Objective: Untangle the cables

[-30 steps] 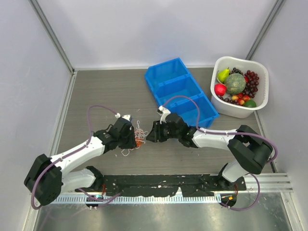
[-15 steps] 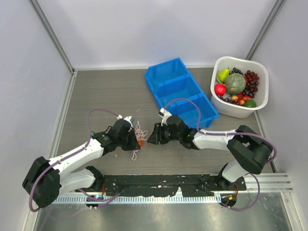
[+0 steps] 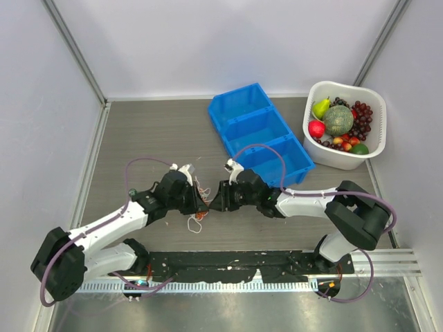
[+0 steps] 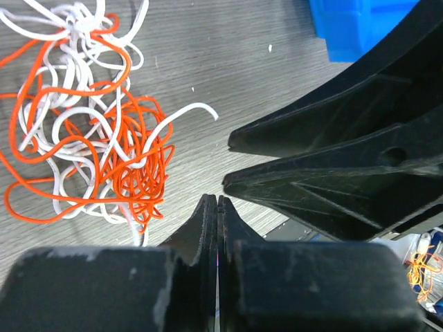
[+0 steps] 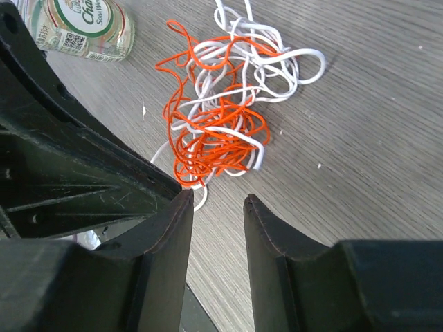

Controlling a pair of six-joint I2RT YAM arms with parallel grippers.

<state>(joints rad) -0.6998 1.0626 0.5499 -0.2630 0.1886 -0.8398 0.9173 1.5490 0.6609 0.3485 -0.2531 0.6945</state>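
Observation:
A piece of white cable sticks out on the near side of the tangle. My right gripper will next move down, back and to the left in the top view onto this loop [image 3: 199, 229] [image 5: 201, 206] of white cable.
The cables [image 4: 90, 138] are a curly tangle of orange-red and white cords lying on the grey table. It shows at the upper left of the left wrist view and in the right wrist view [image 5: 221, 117]. In the top view [image 3: 196, 214] the grippers mostly cover it, and one white loop pokes out below. No pinkish cord stands out. My left gripper [image 4: 217, 200] is shut just right of the tangle, with nothing visibly between its tips. My right gripper [image 5: 218, 200] is open and empty just short of the tangle. The two grippers meet tip to tip in the top view, left [image 3: 202, 205] and right [image 3: 214, 199].
A blue three-compartment bin [image 3: 259, 131] stands behind the right arm. A white basket [image 3: 315, 142] of fruit is at the far right. A small labelled bottle [image 5: 83, 28] lies beyond the tangle. The black base rail [image 3: 228, 263] runs along the near edge.
My left gripper has moved right and slightly forward over the tangle. My right gripper has edged left toward it. Their tips now nearly touch, and the tangle has shifted a little nearer.

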